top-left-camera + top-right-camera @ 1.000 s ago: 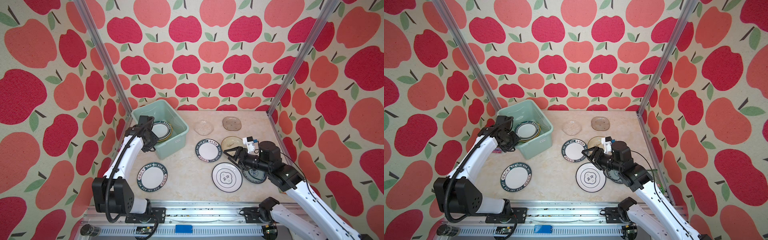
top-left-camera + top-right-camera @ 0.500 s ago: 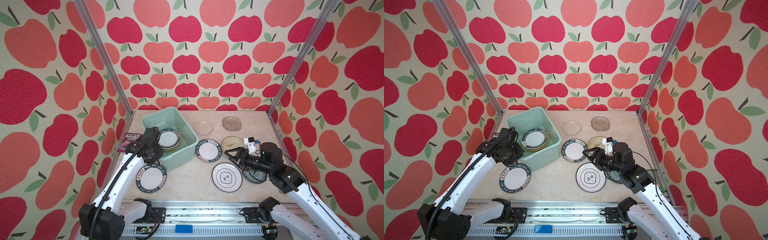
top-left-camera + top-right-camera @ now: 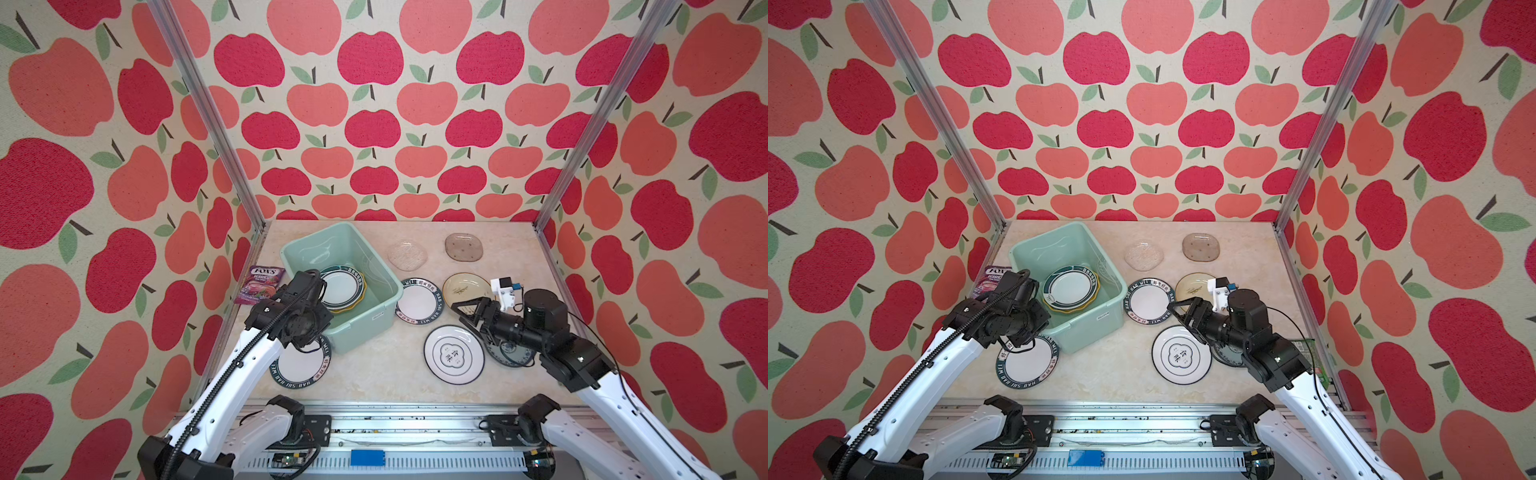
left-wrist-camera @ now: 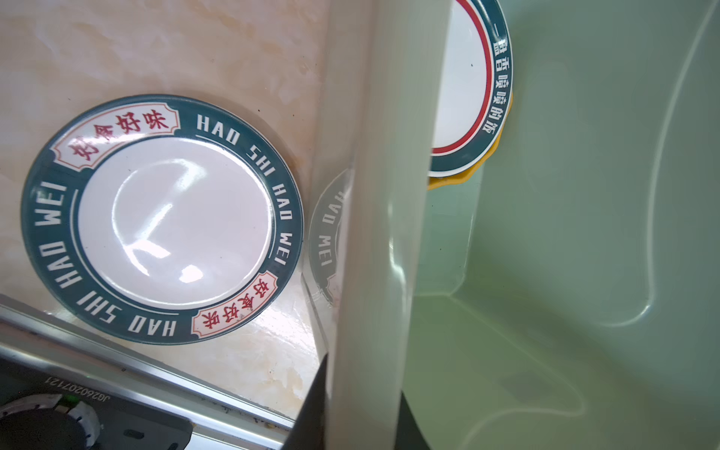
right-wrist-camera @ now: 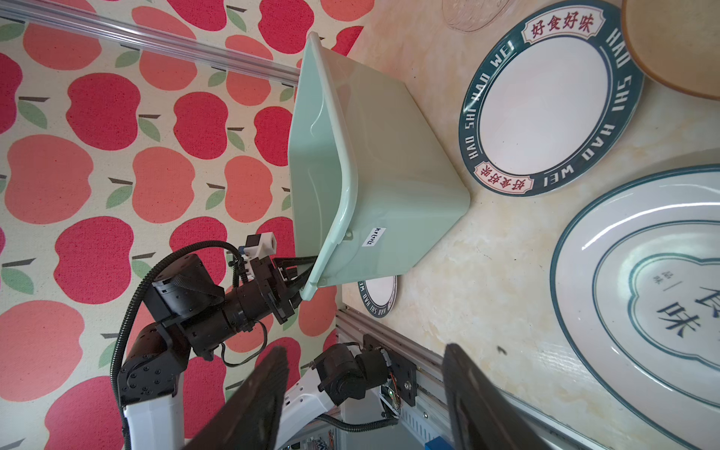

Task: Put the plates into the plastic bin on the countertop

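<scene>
The bin comes toward the other lettered plate next, drawn by my left gripper, which then releases its rim. The near lettered plate lies close against the bin's side.
My left gripper (image 3: 322, 328) (image 4: 362, 378) is shut on the near-left rim of the mint-green plastic bin (image 3: 365, 328) (image 3: 1092, 324) (image 5: 389, 163). The bin holds a dark-rimmed white plate (image 3: 341, 286) on a yellow plate (image 4: 456, 181). On the countertop (image 3: 374, 365) lie two lettered plates (image 3: 300, 365) (image 3: 419, 301), a ringed white plate (image 3: 454, 354), a cream plate (image 3: 465, 286), a blue-patterned plate (image 3: 515, 353) under my right arm, and two glass plates (image 3: 407, 255) (image 3: 464, 247). My right gripper (image 3: 459, 311) (image 5: 362, 350) hovers open and empty above them.
A purple snack packet (image 3: 259, 284) lies by the left wall behind my left arm. A metal rail (image 3: 374, 415) runs along the front edge. Apple-patterned walls with metal posts (image 3: 552, 208) close in three sides.
My left gripper has dragged the bin from the back-left corner toward the front and the middle, hardly turning it and uncovering the snack packet. The right arm has hardly moved.
</scene>
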{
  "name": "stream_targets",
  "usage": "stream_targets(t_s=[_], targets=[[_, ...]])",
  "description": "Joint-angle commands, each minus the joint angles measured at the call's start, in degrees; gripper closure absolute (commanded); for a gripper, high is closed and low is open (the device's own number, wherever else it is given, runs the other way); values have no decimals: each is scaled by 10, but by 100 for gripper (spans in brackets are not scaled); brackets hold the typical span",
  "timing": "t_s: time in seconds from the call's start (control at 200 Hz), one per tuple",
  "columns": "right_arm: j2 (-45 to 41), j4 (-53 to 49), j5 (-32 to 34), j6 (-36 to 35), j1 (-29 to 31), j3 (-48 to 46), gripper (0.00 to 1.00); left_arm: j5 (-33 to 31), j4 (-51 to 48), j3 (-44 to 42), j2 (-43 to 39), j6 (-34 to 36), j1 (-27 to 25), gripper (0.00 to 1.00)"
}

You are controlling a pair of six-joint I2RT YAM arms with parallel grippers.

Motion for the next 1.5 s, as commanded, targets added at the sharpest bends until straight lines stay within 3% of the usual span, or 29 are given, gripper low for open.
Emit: stream_targets(t_s=[0.0,0.375,0.465,0.57,0.75,0.97,1.141,1.286,1.391,1.491], targets=[[-4,5,6,6,3,-10,34,10,6,-10,-11,-30,-29,96],[8,39,2,9,3,-32,34,-4,-17,-8,-12,-64,-101,94],[15,46,-2,10,3,-33,34,-17,-43,-7,-23,-76,-106,81],[21,52,-6,7,2,-32,34,-42,-69,-4,-47,-87,-104,55],[41,34,-20,-41,-1,-11,33,-62,-64,30,-77,-29,-74,41],[101,-12,-56,-162,-10,61,32,-54,-116,112,-61,126,52,26],[160,-29,-92,-232,-13,119,32,-18,-171,135,-34,193,233,25],[190,-47,-101,-275,-14,157,31,21,-164,77,-11,199,376,24],[194,-47,-109,-285,-17,164,31,57,-146,19,2,154,432,24],[191,-43,-118,-283,-22,161,31,33,-129,-24,11,116,451,22]])
